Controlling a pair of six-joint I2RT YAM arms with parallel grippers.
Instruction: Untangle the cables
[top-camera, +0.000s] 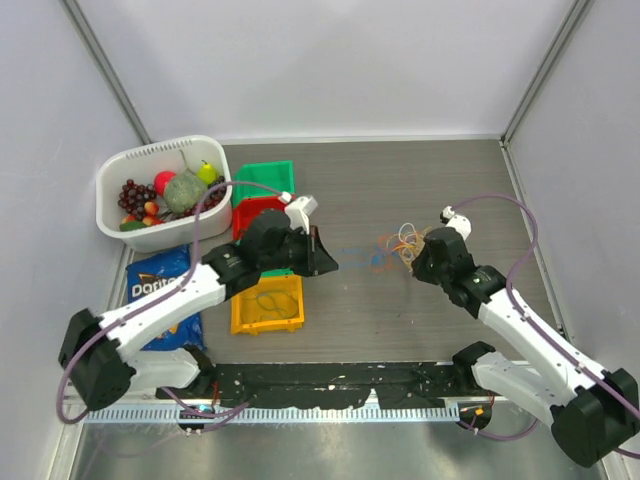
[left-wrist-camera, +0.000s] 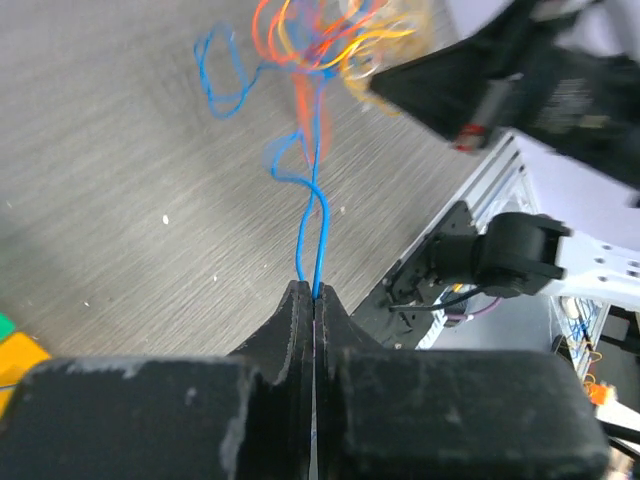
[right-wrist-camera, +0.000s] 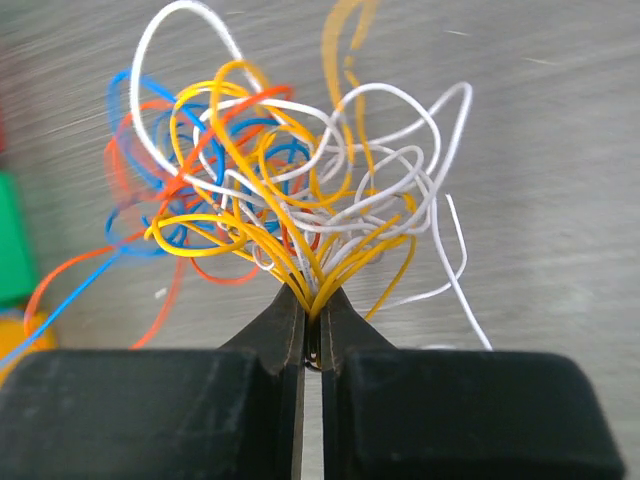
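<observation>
The right gripper will next lower the yellow and white cables onto the table, away from the left gripper, and then open, because the cables are hanging above the table.
A tangle of thin yellow, white, orange and blue cables hangs just above the table's middle. My right gripper is shut on the yellow and white strands of the tangle, its jaws pinching them. My left gripper is shut on the blue cable, which runs in loose bends from its jaws toward the tangle. A faint blue and orange strand stretches between the two grippers.
Red, green and yellow bins sit under and behind the left arm. A white basket of fruit stands at the back left. A blue chip bag lies at the left.
</observation>
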